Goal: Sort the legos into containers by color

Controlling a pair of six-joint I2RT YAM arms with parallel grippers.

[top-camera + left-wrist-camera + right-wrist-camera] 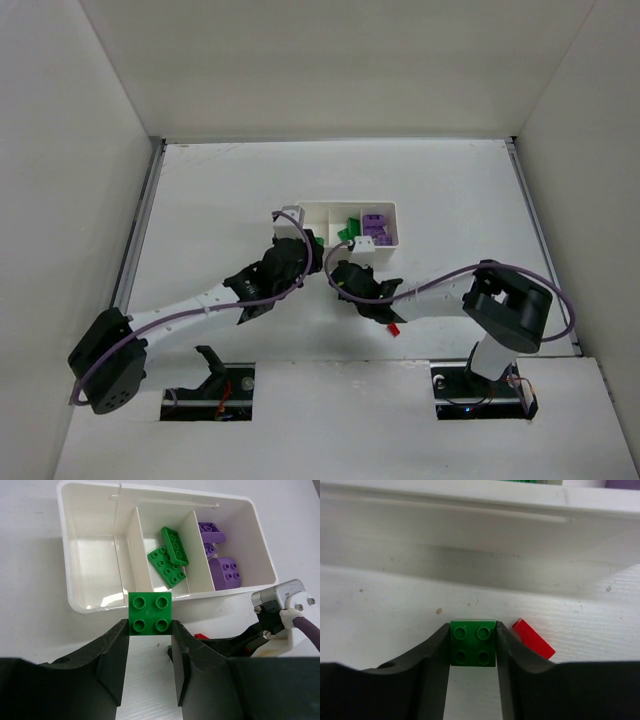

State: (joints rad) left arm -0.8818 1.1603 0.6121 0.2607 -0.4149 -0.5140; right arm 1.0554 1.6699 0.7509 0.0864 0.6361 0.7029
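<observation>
I should next lift my right gripper clear and outward over the matching green bricks, which the middle compartment [346,226] beyond the tray's near side holds, and release there.
The white three-compartment tray [385,208] [90,555] holds two green bricks [170,555] in its middle compartment and purple bricks [225,572] in its right one; its left compartment is empty. My left gripper [150,625] [308,243] is shut on a green 2x2 brick [150,613], held just in front of the tray's near wall. My right gripper [473,630] [340,270] is shut on another green 2x2 brick [473,643], low over the table before the tray wall [470,510]. A red brick [533,639] lies on the table touching or just beside its right finger.
The two grippers sit close together in front of the tray; the right wrist [280,605] shows at the right of the left wrist view. A small red piece [394,328] lies by the right forearm. White walls enclose the table on three sides.
</observation>
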